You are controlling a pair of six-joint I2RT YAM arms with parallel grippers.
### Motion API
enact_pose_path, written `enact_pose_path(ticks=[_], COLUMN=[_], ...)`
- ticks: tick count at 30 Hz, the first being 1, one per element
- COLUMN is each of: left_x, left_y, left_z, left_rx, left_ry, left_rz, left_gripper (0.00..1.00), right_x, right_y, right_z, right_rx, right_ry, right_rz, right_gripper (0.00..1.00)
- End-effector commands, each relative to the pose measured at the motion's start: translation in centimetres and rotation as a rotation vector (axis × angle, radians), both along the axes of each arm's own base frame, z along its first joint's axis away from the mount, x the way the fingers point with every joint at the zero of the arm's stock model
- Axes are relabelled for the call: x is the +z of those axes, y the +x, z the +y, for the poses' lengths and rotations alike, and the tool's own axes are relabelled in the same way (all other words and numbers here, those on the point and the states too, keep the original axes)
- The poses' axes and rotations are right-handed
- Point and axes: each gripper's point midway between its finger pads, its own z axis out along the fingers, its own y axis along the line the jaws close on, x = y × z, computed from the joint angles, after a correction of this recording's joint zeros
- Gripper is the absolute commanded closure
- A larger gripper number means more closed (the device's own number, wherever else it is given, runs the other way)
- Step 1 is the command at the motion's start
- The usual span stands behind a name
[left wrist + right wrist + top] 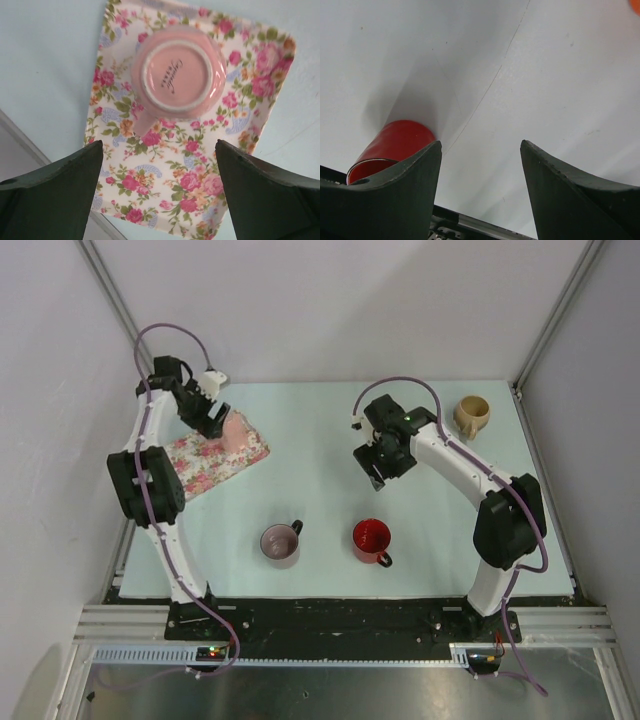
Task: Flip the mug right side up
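Observation:
The pink mug's handle point(144, 123) sticks out at a slant to my open fingers. I will turn my left gripper and lower it astride that handle to close.
A pink mug point(236, 431) stands upside down on a floral tray point(200, 462) at the far left of the table. In the left wrist view its base point(175, 75) faces up, with the handle toward the lower left. My left gripper point(211, 418) hovers over the tray just beside the mug, open and empty point(159, 150). My right gripper point(378, 475) is open and empty point(481, 150) over bare table at centre right.
A red mug point(371, 539) stands upright near the front centre and shows in the right wrist view point(392, 145). A mauve mug point(281, 543) stands upright to its left. A tan mug point(471, 416) sits at the far right.

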Motion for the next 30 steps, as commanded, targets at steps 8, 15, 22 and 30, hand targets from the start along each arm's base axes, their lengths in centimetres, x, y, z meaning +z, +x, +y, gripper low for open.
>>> enact_pose_path(ticks=[8, 15, 22, 30], left_x=[-3.5, -5.4, -5.6, -4.8], left_y=[-0.9, 0.7, 1.5, 0.3], left_z=[2.1, 2.2, 1.2, 0.1], left_rx=[-0.248, -0.263, -0.285, -0.274], left_ry=[0.147, 0.194, 0.176, 0.118], left_rz=[0.017, 0.04, 0.026, 0.029], left_gripper=[0.22, 0.3, 0.46, 0.98], right_x=[0.8, 1.0, 1.1, 2.2], right_y=[-1.1, -1.3, -1.4, -1.4], right_z=[0.5, 0.4, 0.3, 0.6], right_rx=[0.043, 0.048, 0.045, 0.038], right_ry=[0.031, 0.021, 0.013, 0.029], right_rz=[0.024, 0.033, 0.046, 0.026], right_gripper=[0.31, 0.31, 0.31, 0.31])
